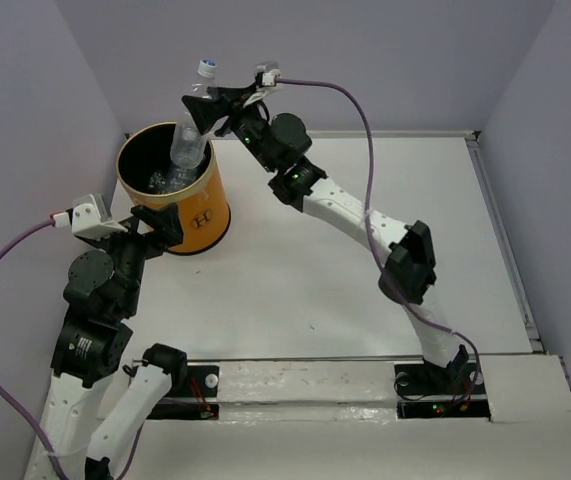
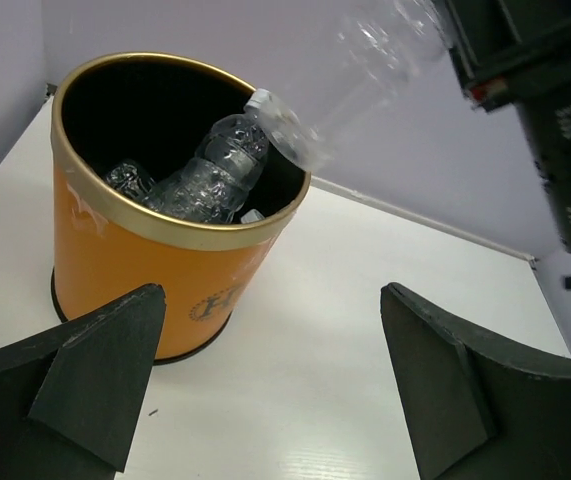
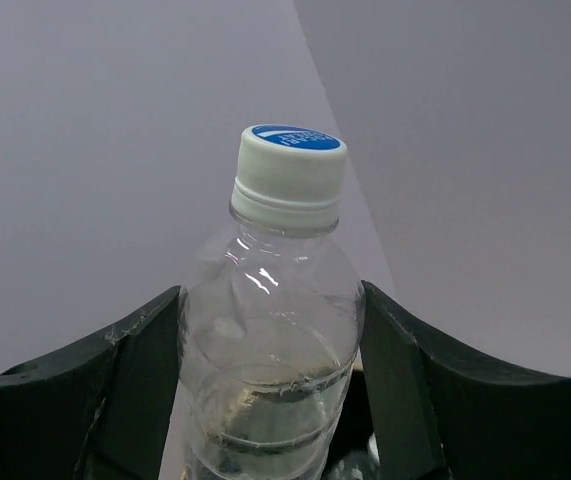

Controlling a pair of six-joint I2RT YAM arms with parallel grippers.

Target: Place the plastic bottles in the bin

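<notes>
My right gripper should next lower the bottle with the blue-white cap toward the bin's opening (image 1: 151, 156) (image 3: 351, 422) and let go of it, because that opening is below the gripper and to its left in the top view.
The orange bin (image 1: 203, 205) stands at the back left with several clear plastic bottles (image 1: 165, 180) lying inside it. My right gripper (image 1: 208, 108) is shut on another clear bottle (image 1: 191, 135) with a blue-white cap. It holds this bottle upright over the bin, its base still above the opening. In the right wrist view both fingers press the sides of the bottle (image 3: 270, 320) held by the gripper (image 3: 270, 380). My left gripper (image 1: 161, 222) is open and empty, high beside the bin's near side. The left wrist view shows the left gripper (image 2: 265, 390), the bin (image 2: 105, 250) and the held bottle (image 2: 355, 75), blurred.
The right arm (image 1: 345, 205) reaches diagonally across the white table (image 1: 365, 290) toward the bin. Purple walls close in the back and both sides. A raised strip runs along the table's right edge (image 1: 500, 240).
</notes>
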